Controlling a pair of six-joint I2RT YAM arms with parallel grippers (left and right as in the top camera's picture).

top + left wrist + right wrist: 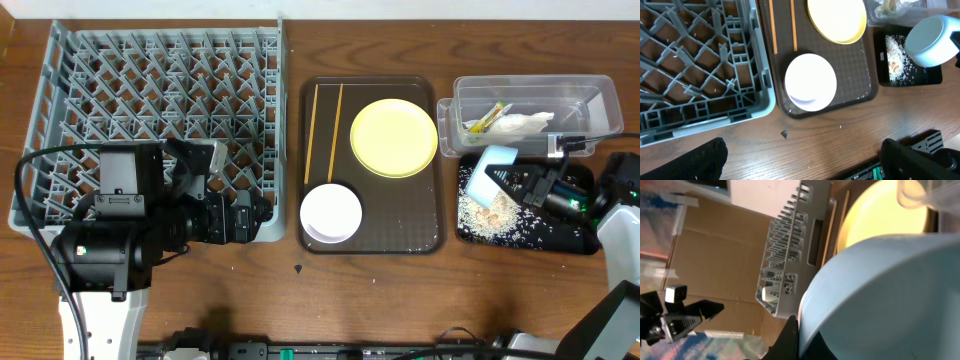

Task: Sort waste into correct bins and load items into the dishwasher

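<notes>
My right gripper carries the bowl left in the overhead view over the serving tray's empty near corner (pixel 404 214) next. Then it turns the bowl upright, lowers it and releases it.
My right gripper (pixel 527 186) is shut on the rim of the light blue bowl (pixel 492 175) and holds it tilted over the black tray (pixel 575 240). Pale rice scraps (pixel 492 212) lie in that tray. The bowl fills the lower right of the right wrist view (pixel 890 295). The clear tub (pixel 585 95) holds the green-yellow wrapper (pixel 487 118) and the white napkin (pixel 522 123). The yellow plate (pixel 394 137), the white bowl (pixel 331 213) and two chopsticks (pixel 322 130) lie on the brown serving tray (pixel 420 235). My left gripper (pixel 802 160) is open and empty by the dish rack's (pixel 160 100) front corner. The small cup is out of view.
The left arm's black body (pixel 110 235) covers the rack's front edge. A small dark scrap (pixel 298 268) lies on the wooden table in front of the serving tray. The right arm (pixel 620 215) reaches in from the right edge.
</notes>
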